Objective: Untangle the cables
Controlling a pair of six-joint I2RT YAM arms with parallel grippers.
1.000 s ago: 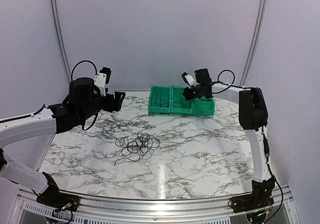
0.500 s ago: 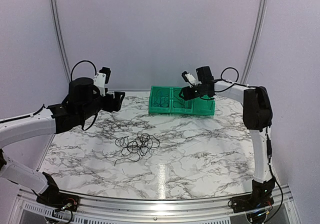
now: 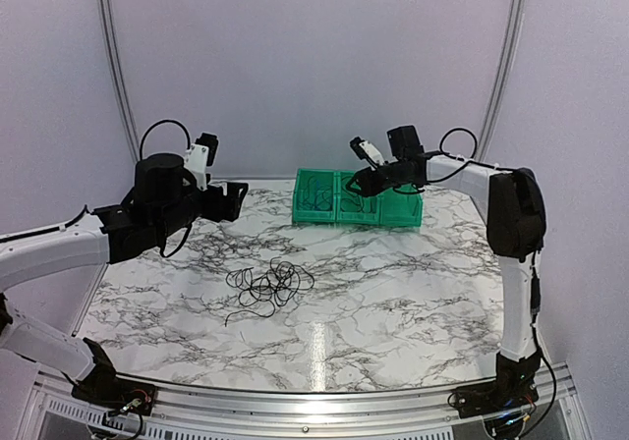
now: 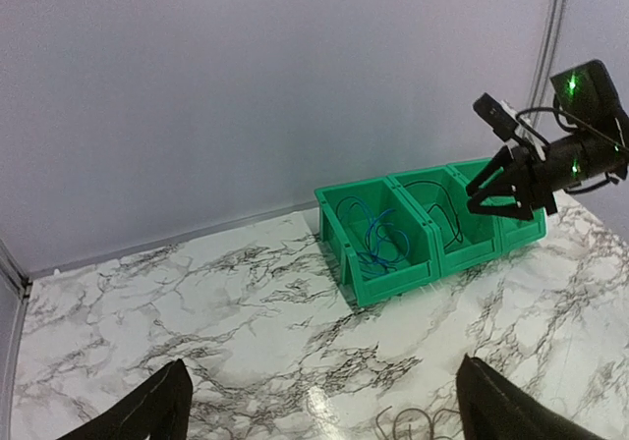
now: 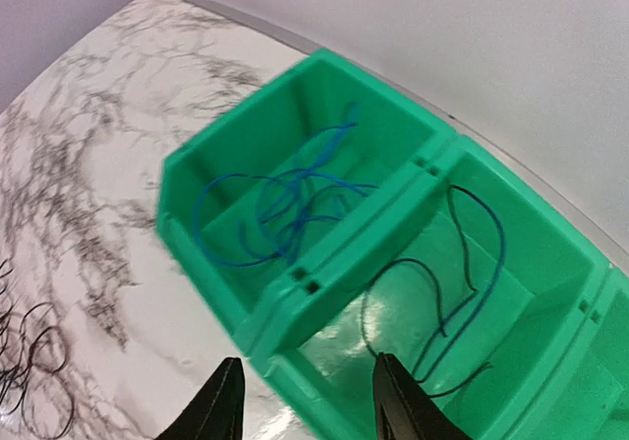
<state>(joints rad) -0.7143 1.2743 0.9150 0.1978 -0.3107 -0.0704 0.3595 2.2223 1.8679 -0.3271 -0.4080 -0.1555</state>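
Note:
I will move my right gripper from the bins (image 5: 310, 406) back and down to the far edge of the tangle next.
A tangle of thin black cables (image 3: 270, 285) lies on the marble table, left of centre; its edge shows in the left wrist view (image 4: 413, 425) and the right wrist view (image 5: 29, 386). A blue cable (image 5: 275, 204) lies in the leftmost green bin and a dark-blue cable (image 5: 467, 283) in the middle one. My right gripper (image 3: 362, 183) hovers open above the front of these bins (image 5: 310, 406), with nothing between its fingers. My left gripper (image 3: 234, 199) hangs wide open above the table's back left (image 4: 324, 415), empty, well apart from the tangle.
Three joined green bins (image 3: 334, 216) stand at the back of the table, right of centre. Curved grey walls close in the back and sides. The arms' bases sit at the near edge on a metal rail (image 3: 295, 401).
My right gripper has opened and has risen a little, shifting left over the bins. The left jaws have spread slightly wider. The tangle has not moved.

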